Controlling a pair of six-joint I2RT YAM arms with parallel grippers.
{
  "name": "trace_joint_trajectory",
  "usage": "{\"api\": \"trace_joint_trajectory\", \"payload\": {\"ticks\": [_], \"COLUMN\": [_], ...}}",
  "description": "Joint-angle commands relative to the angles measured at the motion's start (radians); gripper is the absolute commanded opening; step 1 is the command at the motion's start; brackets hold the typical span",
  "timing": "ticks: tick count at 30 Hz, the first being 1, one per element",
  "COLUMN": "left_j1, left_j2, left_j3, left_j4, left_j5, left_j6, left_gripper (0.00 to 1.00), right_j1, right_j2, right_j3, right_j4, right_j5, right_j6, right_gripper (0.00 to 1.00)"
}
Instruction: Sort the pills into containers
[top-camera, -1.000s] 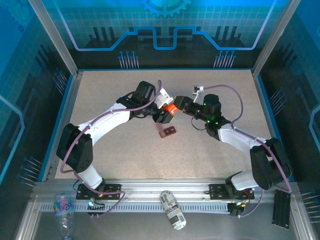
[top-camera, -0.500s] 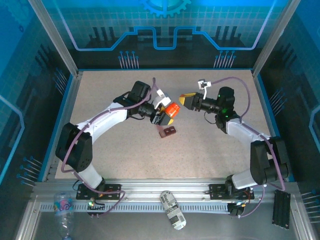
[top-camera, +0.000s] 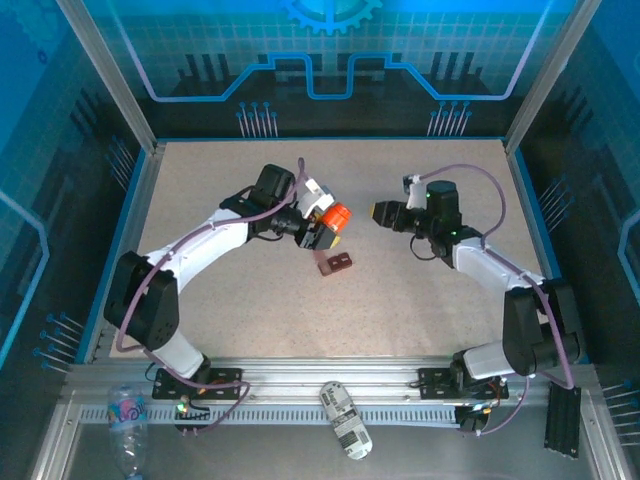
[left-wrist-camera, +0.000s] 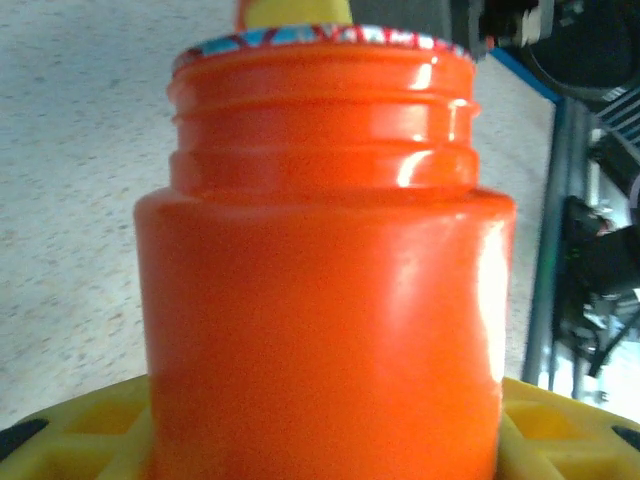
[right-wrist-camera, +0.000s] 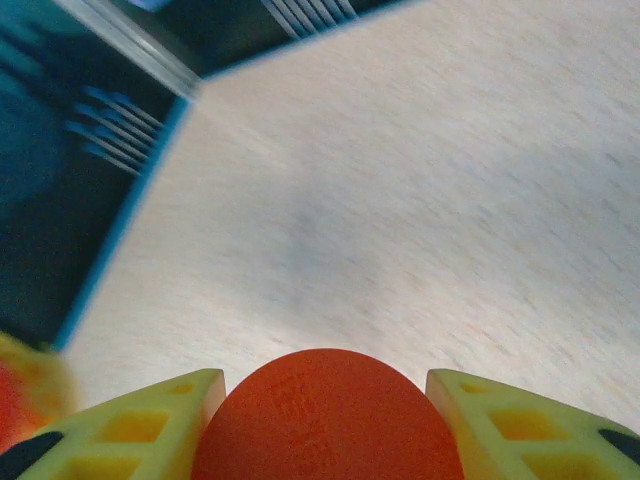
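I will next pull my right gripper back toward its base, tip it downward and lower the bottle's cap to release it there, since the tabletop below is bare.
The orange pill bottle (top-camera: 338, 215) hangs above the table middle with my left gripper (top-camera: 325, 226) shut on it. In the left wrist view the bottle (left-wrist-camera: 325, 280) stands uncapped, its threaded neck bare and a printed seal at the rim, between my yellow fingers (left-wrist-camera: 80, 432). My right gripper (top-camera: 384, 213) is off to the right of the bottle, apart from it. It is shut on the round orange-red cap (right-wrist-camera: 325, 425). The dark red-brown compartment tray (top-camera: 337, 263) lies flat on the table just below the bottle. No loose pills show.
On the front rail lie a clear plastic bottle (top-camera: 128, 425) and a labelled can (top-camera: 345, 420). A black block (top-camera: 563, 415) sits at the front right. Blue walls and metal posts ring the speckled table (top-camera: 250, 310).
My right gripper has drawn back to the right, away from the bottle, with the cap in it. My left gripper has shifted the bottle slightly to the left and turned it.
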Motion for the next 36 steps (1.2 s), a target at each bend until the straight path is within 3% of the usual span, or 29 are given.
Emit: {"api": "trace_joint_trajectory", "payload": {"ticks": [1,4,8,16,24,32,36], "left_j1": [0.002,0.003,0.002,0.003,0.002,0.002,0.002], "left_j2": [-0.049,-0.057,-0.08,-0.1,-0.095,-0.089,-0.098], "left_j3": [-0.029,-0.041,-0.061,-0.083,-0.079,-0.057,-0.056], "left_j4": [0.054,0.05,0.042,0.044,0.049,-0.029,-0.101], "left_j5": [-0.109,-0.134,-0.146,-0.154,-0.152,-0.157,-0.171], "left_j6": [-0.037,-0.046,-0.047,-0.062,-0.066,-0.045,-0.02], "left_gripper": [0.0,0.0,0.0,0.0,0.0,0.0,0.0], "right_j1": [0.048,0.085,0.135,0.197,0.204,0.199,0.188], "right_j2": [0.0,0.033,0.09,0.187,0.218,0.023,-0.051], "right_j3": [0.001,-0.029,-0.047,-0.063,-0.06,-0.055,0.003], "right_j4": [-0.242,-0.25,-0.237,-0.219,-0.23,-0.268,-0.331], "right_j5": [0.353,0.508,0.62,0.699,0.662,0.582,0.44], "right_j6": [-0.058,-0.025,-0.005,0.035,0.047,0.021,-0.04], "right_gripper": [0.38,0.4,0.41,0.52,0.73,0.75,0.75]}}
